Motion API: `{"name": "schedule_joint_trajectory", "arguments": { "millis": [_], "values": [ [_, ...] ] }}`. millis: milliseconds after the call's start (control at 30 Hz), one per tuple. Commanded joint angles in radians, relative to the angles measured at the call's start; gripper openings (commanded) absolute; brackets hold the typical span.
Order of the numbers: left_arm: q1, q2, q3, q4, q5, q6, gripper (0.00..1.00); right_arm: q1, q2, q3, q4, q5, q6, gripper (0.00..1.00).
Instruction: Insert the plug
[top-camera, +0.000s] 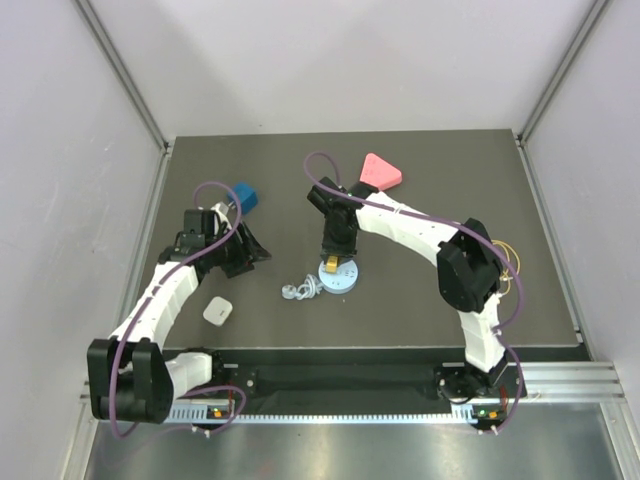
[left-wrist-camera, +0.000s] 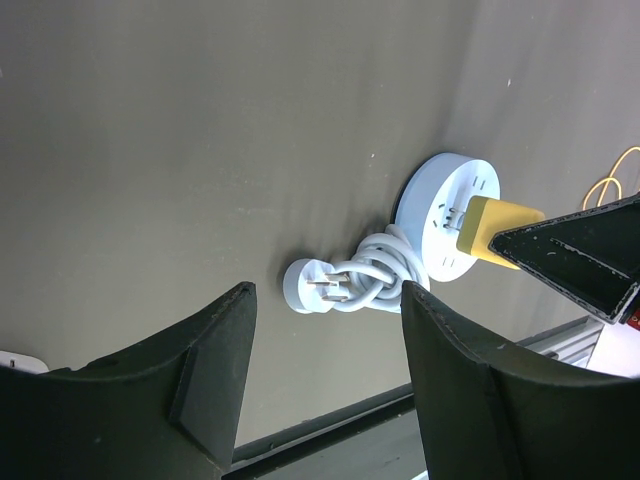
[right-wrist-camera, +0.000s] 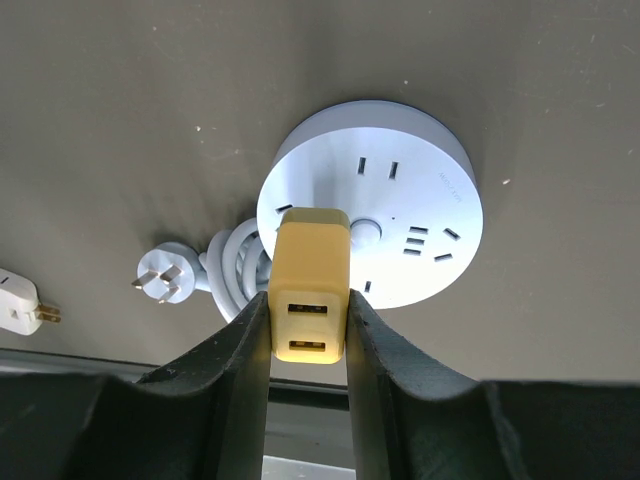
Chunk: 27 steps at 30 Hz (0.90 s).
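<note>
My right gripper pushes the plug down into the socket hub's part (top-camera: 327, 273) (right-wrist-camera: 292, 205) beside the coiled cord next and releases it there, since the plug's metal prong still shows above the hub.
The plug (right-wrist-camera: 310, 290) is a yellow block with two USB ports, and my right gripper (right-wrist-camera: 308, 302) is shut on its sides. It points down at the round white socket hub (right-wrist-camera: 400, 190), at the hub's left part. In the left wrist view a bit of metal prong still shows between the plug (left-wrist-camera: 500, 225) and the hub (left-wrist-camera: 438, 195). From above, the right gripper (top-camera: 332, 256) stands over the hub (top-camera: 345, 281). My left gripper (top-camera: 250, 250) hangs open to the left, holding nothing, and in its own view the left gripper (left-wrist-camera: 327, 296) frames the hub's cord.
The hub's coiled white cord and three-pin plug (top-camera: 298, 291) lie left of the hub. A small white adapter (top-camera: 218, 311) lies near the front left. A blue block (top-camera: 244, 197) and a pink triangle (top-camera: 380, 171) sit at the back. Yellow wire (top-camera: 510, 262) loops by the right arm.
</note>
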Motion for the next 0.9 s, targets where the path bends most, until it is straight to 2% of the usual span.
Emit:
{"name": "schedule_joint_trajectory", "arguments": {
  "millis": [0, 500, 867],
  "values": [
    [0.004, -0.028, 0.012, -0.001, -0.006, 0.010, 0.64, -0.012, 0.015, 0.034, -0.021, 0.012, 0.005, 0.00],
    [0.004, -0.037, 0.008, 0.002, -0.002, 0.007, 0.64, 0.016, 0.055, 0.025, -0.021, 0.026, 0.051, 0.00],
    [0.004, -0.030, -0.005, 0.024, 0.012, -0.003, 0.64, 0.042, 0.079, -0.058, 0.016, 0.058, 0.088, 0.00]
  ]
}}
